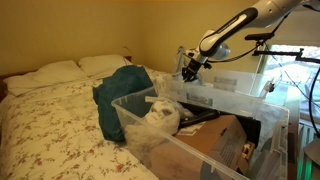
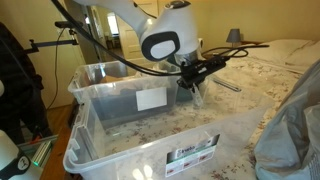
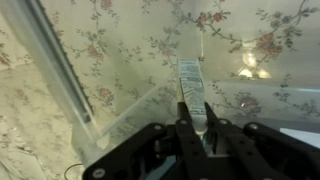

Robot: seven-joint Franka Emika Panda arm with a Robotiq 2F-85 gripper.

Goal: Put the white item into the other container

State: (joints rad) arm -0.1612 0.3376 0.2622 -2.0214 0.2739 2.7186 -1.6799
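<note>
The white tube rises in my gripper next, then comes down at the second container toward its cardboard box (image 1: pixel 207 146).
My gripper (image 3: pixel 197 125) is shut on a white printed tube (image 3: pixel 189 78) that sticks out forward between the fingers. In both exterior views the gripper (image 1: pixel 188 68) (image 2: pixel 193 78) hangs at the edge of a clear plastic container (image 1: pixel 235 98) (image 2: pixel 105 95), on its bed side, with the tube's tip (image 2: pixel 198 93) pointing down. A second clear container (image 1: pixel 135 110) (image 2: pixel 150 150) stands beside it. In an exterior view it holds a crumpled white item (image 1: pixel 160 116). The wrist view shows the floral bedding (image 3: pixel 110 50) through the clear walls below.
The bed (image 1: pixel 50 120) with floral cover and pillows (image 1: pixel 60 72) lies beside the containers. A teal bag (image 1: pixel 122 88) sits on the bed against the near container. A camera stand (image 1: pixel 285 55) and a lamp (image 2: pixel 233 35) stand behind.
</note>
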